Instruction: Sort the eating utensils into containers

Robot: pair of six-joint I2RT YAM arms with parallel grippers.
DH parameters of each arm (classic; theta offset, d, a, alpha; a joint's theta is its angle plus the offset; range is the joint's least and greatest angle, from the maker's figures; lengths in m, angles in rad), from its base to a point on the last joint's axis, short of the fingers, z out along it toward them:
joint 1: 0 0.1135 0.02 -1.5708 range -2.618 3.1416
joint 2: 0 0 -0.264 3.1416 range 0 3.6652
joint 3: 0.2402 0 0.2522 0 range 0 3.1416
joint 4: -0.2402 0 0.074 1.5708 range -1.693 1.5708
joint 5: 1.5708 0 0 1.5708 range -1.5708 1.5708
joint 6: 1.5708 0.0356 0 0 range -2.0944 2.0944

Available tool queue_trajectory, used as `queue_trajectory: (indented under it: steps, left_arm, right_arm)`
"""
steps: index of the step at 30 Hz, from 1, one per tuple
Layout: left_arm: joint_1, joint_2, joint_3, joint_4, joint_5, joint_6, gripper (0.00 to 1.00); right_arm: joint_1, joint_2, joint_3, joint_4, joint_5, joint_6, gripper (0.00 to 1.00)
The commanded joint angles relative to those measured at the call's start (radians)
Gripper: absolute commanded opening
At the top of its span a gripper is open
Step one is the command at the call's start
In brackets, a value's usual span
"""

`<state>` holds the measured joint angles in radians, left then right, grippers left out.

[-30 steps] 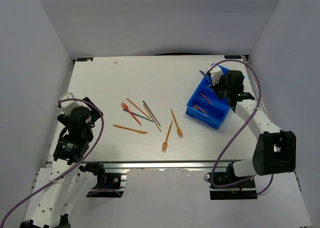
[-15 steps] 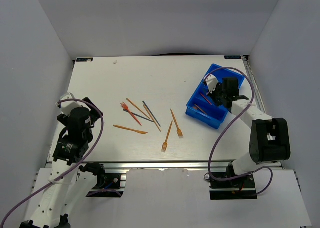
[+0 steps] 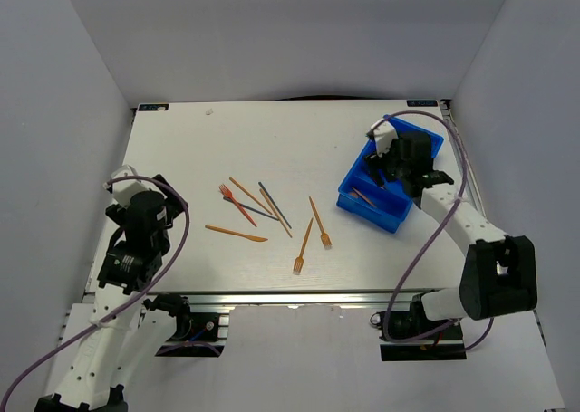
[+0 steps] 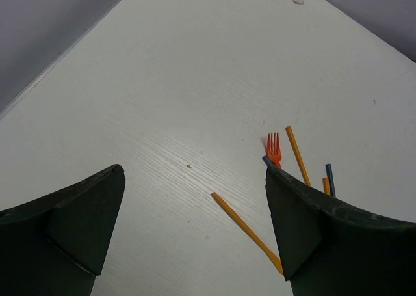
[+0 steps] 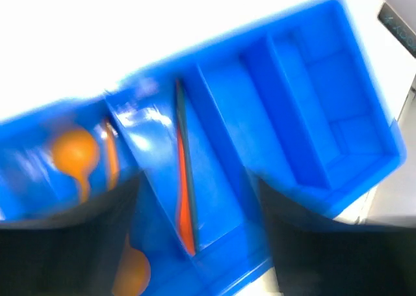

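Observation:
The orange stick's near end is below my left gripper and to its right in the top view, apart from the rest, so my left gripper should move down and across to it next.
The containers are one blue tray (image 3: pixel 376 215) with long compartments at the right of the table. My right gripper (image 3: pixel 375 167) hangs open just over it, nothing between its fingers (image 5: pixel 195 237). Below it, in the right wrist view, an orange stick (image 5: pixel 186 208) and a dark stick (image 5: pixel 182 130) lie together in one compartment of the tray (image 5: pixel 312 94), and orange spoons (image 5: pixel 75 151) lie in the compartment to the left. Several eating utensils remain mid-table: a red fork (image 3: pixel 237 205), orange sticks (image 3: pixel 248 193), two dark sticks (image 3: pixel 275 205), two orange forks (image 3: pixel 319 222). My left gripper (image 3: pixel 134 199) rests open at the left edge.
In the left wrist view an orange stick (image 4: pixel 247 224) lies between my open left gripper's (image 4: pixel 195 218) fingers but farther off, with the red fork (image 4: pixel 273 149) beyond. White walls enclose the table on three sides. The tray's two right-hand compartments show nothing in them.
My right gripper was shut on a dark utensil above the tray, came down towards it, rose again, and now stands open with a dark stick lying in a compartment. The left arm has barely moved.

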<state>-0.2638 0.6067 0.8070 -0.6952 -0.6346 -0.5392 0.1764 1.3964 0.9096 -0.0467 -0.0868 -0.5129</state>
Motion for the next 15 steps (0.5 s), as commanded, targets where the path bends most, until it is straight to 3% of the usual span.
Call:
queue_trajectory:
  steps: [1,4,5,6,7,9,10,12,15]
  left_arm:
    - [0.003,0.039,0.008,0.013,0.004,0.002,0.98]
    - [0.003,0.145,0.084,-0.081,0.03,-0.083,0.98]
    - [0.003,0.184,0.115,-0.114,0.061,-0.122,0.98]
    - [0.001,0.256,0.138,-0.133,0.094,-0.163,0.98]
    - [-0.002,0.289,0.156,-0.151,0.119,-0.25,0.98]
    - [-0.05,0.365,0.137,-0.127,0.133,-0.386,0.98]
    - [-0.072,0.392,0.132,-0.127,0.115,-0.433,0.98]
    - [-0.151,0.48,0.133,-0.183,-0.021,-0.602,0.98]
    - [-0.167,0.582,0.159,-0.291,-0.051,-0.771,0.98]
  right_arm:
    - [0.207,-0.097,0.119,-0.027,0.151,0.131,0.89]
    - [0.449,-0.122,0.195,-0.106,0.448,0.163,0.89]
    - [0.492,-0.12,0.219,-0.163,0.579,0.272,0.89]
    - [0.515,-0.117,0.244,-0.2,0.61,0.34,0.89]
    - [0.529,-0.114,0.27,-0.237,0.584,0.447,0.89]
    - [0.523,-0.12,0.215,-0.213,0.455,0.473,0.89]
    - [0.523,-0.122,0.14,-0.176,0.47,0.497,0.89]
    - [0.525,-0.1,0.155,-0.244,0.457,0.588,0.87]
    - [0.549,-0.1,0.166,-0.32,0.524,0.712,0.89]
